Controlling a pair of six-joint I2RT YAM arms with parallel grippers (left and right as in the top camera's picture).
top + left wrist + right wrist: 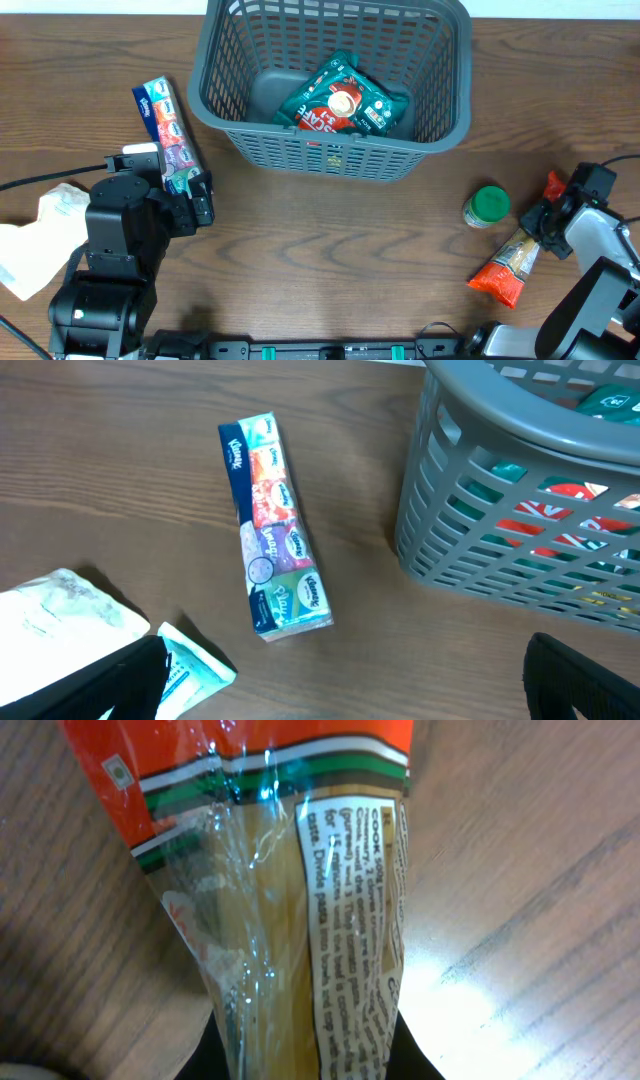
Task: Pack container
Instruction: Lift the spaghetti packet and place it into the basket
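The pasta packet (508, 268) goes up and outward over the basket's tall rim in my right gripper next, then down onto the coffee bag (342, 100) for release, since the basket has room.
The container (330, 150) is a dark grey lattice basket at the back middle, with a teal and red coffee bag (342, 100) lying on its floor. My right gripper (548, 222) is at the right and is shut on a clear and orange pasta packet (508, 268), which lies on the table. In the right wrist view the pasta packet (290, 870) fills the gap of my right gripper (310, 1060), with a dark finger pressed against each side. My left gripper (345, 700) stands wide open over bare table, short of a long tissue pack (272, 525).
A green-lidded jar (487, 205) stands just left of the pasta packet. The tissue pack (165, 135) lies left of the basket (520, 520). A teal wipes packet (195, 665) and a white bag (60, 620) lie by my left finger. The white bag (50, 225) reaches the left table edge.
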